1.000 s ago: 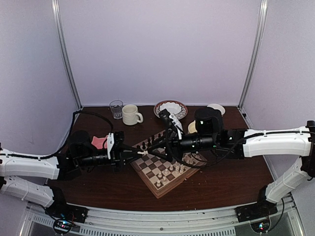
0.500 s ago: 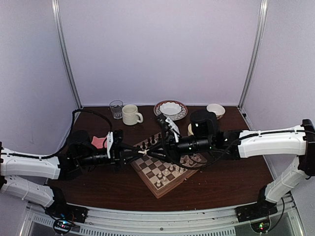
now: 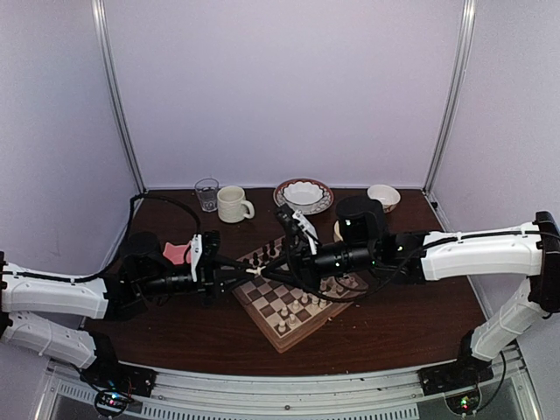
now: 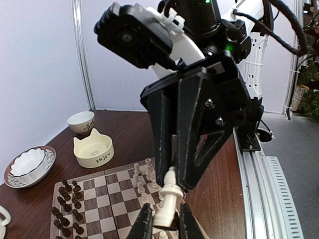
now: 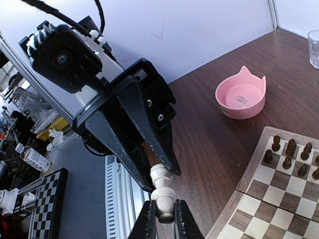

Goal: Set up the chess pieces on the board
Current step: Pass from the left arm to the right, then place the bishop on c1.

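The gap in the white back row is below my right gripper and to its right in the top view, so I will swing over next, turn to point down, lower and release.
One cream-white chess piece point(image 4: 168, 201) hangs in the air between both grippers, above the near left rim of the board point(image 3: 267, 302). My left gripper point(image 4: 166, 221) is shut on its wide base. My right gripper point(image 5: 164, 211) is shut on its other, rounded end point(image 5: 162, 198). From above, the left gripper point(image 3: 241, 273) and right gripper point(image 3: 269, 269) meet tip to tip with the piece point(image 3: 255, 272) between them. More white chess pieces point(image 3: 302, 302) stand on the board's near right side. Dark pieces point(image 3: 262, 256) line its far left side.
At the back stand a glass point(image 3: 206, 193), a cream mug point(image 3: 233, 204), a patterned bowl point(image 3: 303, 193) and a small white bowl point(image 3: 383, 196). A pink cat-ear bowl point(image 3: 176, 252) sits left of the board. A cream cat-ear bowl point(image 4: 92, 147) sits behind the board's right side.
My right arm has slid left to the held piece, and its jaws have closed on the piece's free end. The left arm and its grip have not moved.
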Tool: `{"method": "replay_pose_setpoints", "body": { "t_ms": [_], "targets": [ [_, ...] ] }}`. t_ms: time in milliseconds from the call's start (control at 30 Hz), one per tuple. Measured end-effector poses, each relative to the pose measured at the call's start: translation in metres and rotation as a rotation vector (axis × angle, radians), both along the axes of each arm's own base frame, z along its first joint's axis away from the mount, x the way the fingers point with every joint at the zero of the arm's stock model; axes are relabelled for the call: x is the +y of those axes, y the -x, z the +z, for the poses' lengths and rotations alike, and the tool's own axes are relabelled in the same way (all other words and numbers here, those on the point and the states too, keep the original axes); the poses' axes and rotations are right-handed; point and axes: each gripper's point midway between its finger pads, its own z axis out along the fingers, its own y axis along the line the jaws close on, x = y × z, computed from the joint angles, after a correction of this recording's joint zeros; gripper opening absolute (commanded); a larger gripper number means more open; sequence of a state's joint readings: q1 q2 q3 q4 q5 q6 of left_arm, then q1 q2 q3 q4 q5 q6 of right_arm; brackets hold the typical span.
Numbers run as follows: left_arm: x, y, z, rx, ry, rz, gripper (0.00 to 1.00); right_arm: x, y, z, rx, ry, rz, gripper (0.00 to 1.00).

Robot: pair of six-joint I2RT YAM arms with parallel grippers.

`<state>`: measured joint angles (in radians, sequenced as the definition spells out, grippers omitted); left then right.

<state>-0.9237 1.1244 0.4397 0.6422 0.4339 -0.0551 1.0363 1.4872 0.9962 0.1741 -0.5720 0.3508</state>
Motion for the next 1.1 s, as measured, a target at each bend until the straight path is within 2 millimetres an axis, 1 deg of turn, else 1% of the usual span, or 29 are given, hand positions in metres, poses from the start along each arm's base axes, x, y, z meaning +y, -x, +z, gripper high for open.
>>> {"method": "replay_pose_setpoints", "body": {
  "t_ms": [33,67,133,167,233,333,533,600,667,767,833,900,967,1100],
  "targets": [
    [0.000,0.000,0.000,0.001,0.000,0.000,0.21,0.000,0.000,0.000,-0.004,0.001,0.003,0.00],
    [0.000,0.000,0.000,0.001,0.000,0.000,0.31,0.000,0.001,0.000,-0.007,0.002,0.005,0.00],
    [0.000,0.000,-0.001,0.006,0.000,0.000,0.58,0.000,0.001,-0.001,-0.011,0.004,0.007,0.00],
    [0.000,-0.001,-0.001,0.007,0.000,0.005,0.69,0.000,0.001,-0.001,-0.012,0.007,0.007,0.00],
    [0.000,-0.004,-0.001,0.022,0.004,0.024,0.81,-0.002,-0.001,-0.003,-0.025,0.018,0.001,0.00],
    [0.004,-0.013,-0.002,0.056,0.008,0.084,0.96,-0.012,-0.004,-0.010,-0.048,0.081,-0.038,0.00],
    [0.021,-0.032,-0.003,0.124,0.008,0.242,0.97,-0.046,-0.009,-0.014,-0.129,0.269,-0.096,0.00],
    [0.028,-0.038,-0.001,0.144,0.013,0.296,0.98,-0.056,-0.007,-0.020,-0.143,0.347,-0.090,0.00],
    [0.035,-0.042,0.000,0.160,0.015,0.339,0.98,-0.068,-0.004,-0.033,-0.140,0.431,-0.078,0.00],
    [0.046,-0.049,-0.003,0.195,0.007,0.416,0.98,-0.087,0.001,-0.056,-0.121,0.568,-0.058,0.00],
    [0.052,-0.053,-0.007,0.221,-0.015,0.461,0.98,-0.094,0.002,-0.070,-0.114,0.641,-0.046,0.00],
    [0.057,-0.057,-0.008,0.240,-0.038,0.500,0.98,-0.097,0.002,-0.078,-0.113,0.694,-0.035,0.00],
    [0.063,-0.060,-0.005,0.245,-0.045,0.538,0.98,-0.097,0.000,-0.085,-0.112,0.743,-0.028,0.00],
    [0.081,-0.064,0.001,0.237,-0.033,0.619,0.98,-0.092,-0.007,-0.097,-0.116,0.820,-0.012,0.00]
  ]
}}
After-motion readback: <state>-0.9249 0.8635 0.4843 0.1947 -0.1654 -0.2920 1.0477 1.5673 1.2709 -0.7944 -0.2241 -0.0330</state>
